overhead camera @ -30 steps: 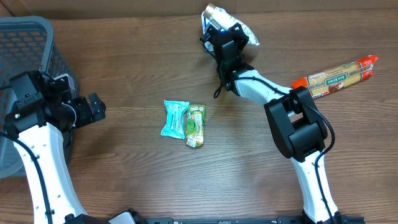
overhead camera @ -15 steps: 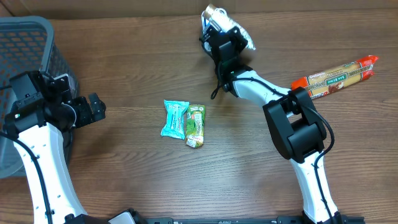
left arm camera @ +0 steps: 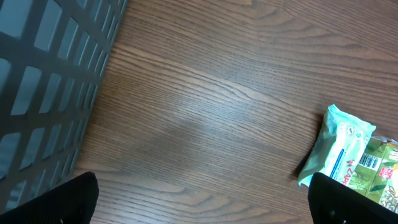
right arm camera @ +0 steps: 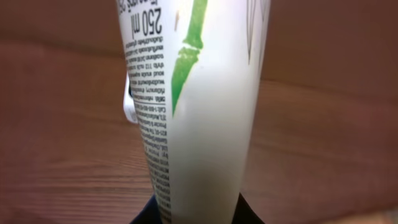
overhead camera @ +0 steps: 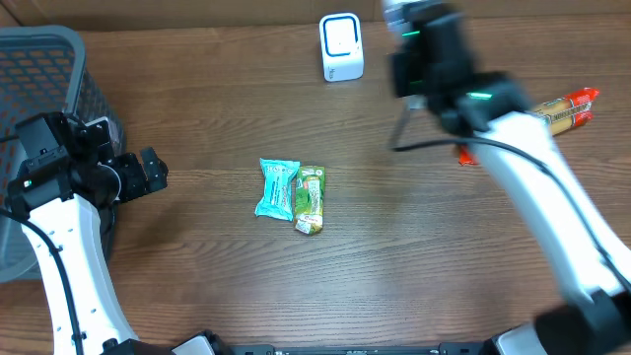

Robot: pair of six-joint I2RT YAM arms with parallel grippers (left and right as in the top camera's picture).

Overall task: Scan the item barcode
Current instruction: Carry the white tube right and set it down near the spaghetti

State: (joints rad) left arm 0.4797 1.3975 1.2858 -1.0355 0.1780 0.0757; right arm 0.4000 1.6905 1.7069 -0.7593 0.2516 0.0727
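Observation:
Bare tabletop by the pasta pack lies below my right gripper, to its right in the overhead view: I will swing there, back and down, releasing the tube.
My right gripper (right arm camera: 196,214) is shut on a white tube (right arm camera: 199,93) with a green bamboo print and small black text; the tube fills the middle of the right wrist view. From overhead, the right gripper (overhead camera: 414,44) is raised near the back edge, just right of the white barcode scanner (overhead camera: 341,46), and the tube's end (overhead camera: 396,12) pokes out above it. A barcode does not show on the tube. My left gripper (overhead camera: 148,173) stands open at the left, nothing between its fingers (left arm camera: 351,202).
A teal packet (overhead camera: 277,187) and a green packet (overhead camera: 310,197) lie side by side mid-table; both also show in the left wrist view, the teal packet (left arm camera: 339,152) leftmost. A pasta pack (overhead camera: 570,106) lies behind the right arm. A dark mesh basket (overhead camera: 39,59) stands far left.
The right arm has swung up and to the right with the tube, away from the scanner, which now shows uncovered. The left arm has not moved.

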